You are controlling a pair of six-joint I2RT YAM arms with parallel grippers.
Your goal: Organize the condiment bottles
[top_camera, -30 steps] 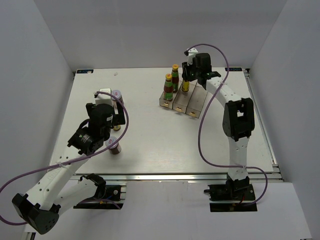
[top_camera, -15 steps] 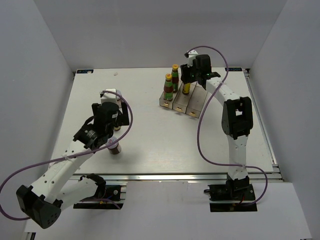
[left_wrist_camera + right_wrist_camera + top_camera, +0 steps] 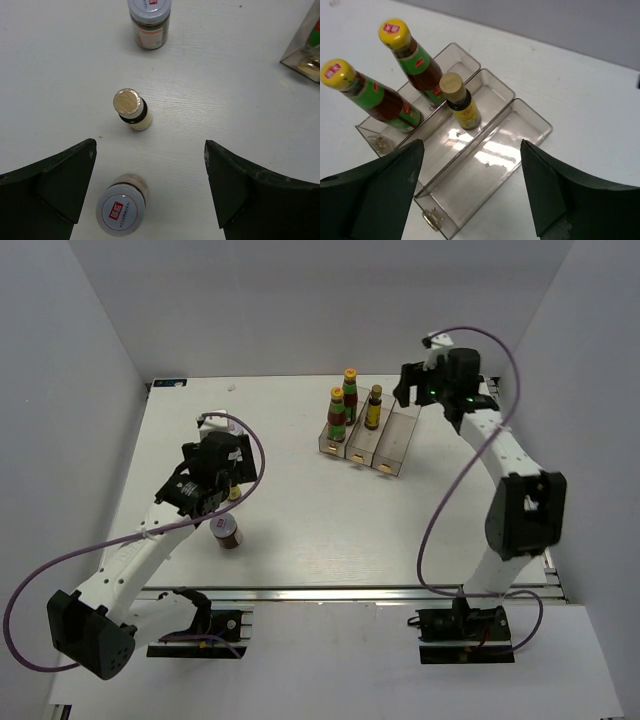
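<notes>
My left gripper should move down and left in the wrist view, around the second slim bottle's gold cap [image 3: 128, 102], which is below it, nearer that side's finger.
Two red sauce bottles [image 3: 337, 413] [image 3: 350, 393] stand in the left compartment of the clear tray [image 3: 392, 452]. A slim gold-capped bottle [image 3: 373, 407] stands at the far end of the middle compartment. My right gripper [image 3: 412, 392] is open and empty, raised just right of the tray; its wrist view shows the slim bottle [image 3: 457, 102] and the tray [image 3: 532, 140] below the gripper [image 3: 471, 142]. My left gripper [image 3: 220, 498] is open above a second slim bottle [image 3: 131, 107] and a white-lidded jar [image 3: 121, 210]. Another jar [image 3: 149, 22] stands beyond them.
White walls close in the table [image 3: 330, 530] on the left, back and right. Purple cables loop beside both arms. In the top view one jar [image 3: 229, 532] stands near the front edge and the left arm covers the other.
My right gripper has let go of the slim bottle in the middle compartment and drawn away up and to the right. My left arm has shifted right, over the loose bottles.
</notes>
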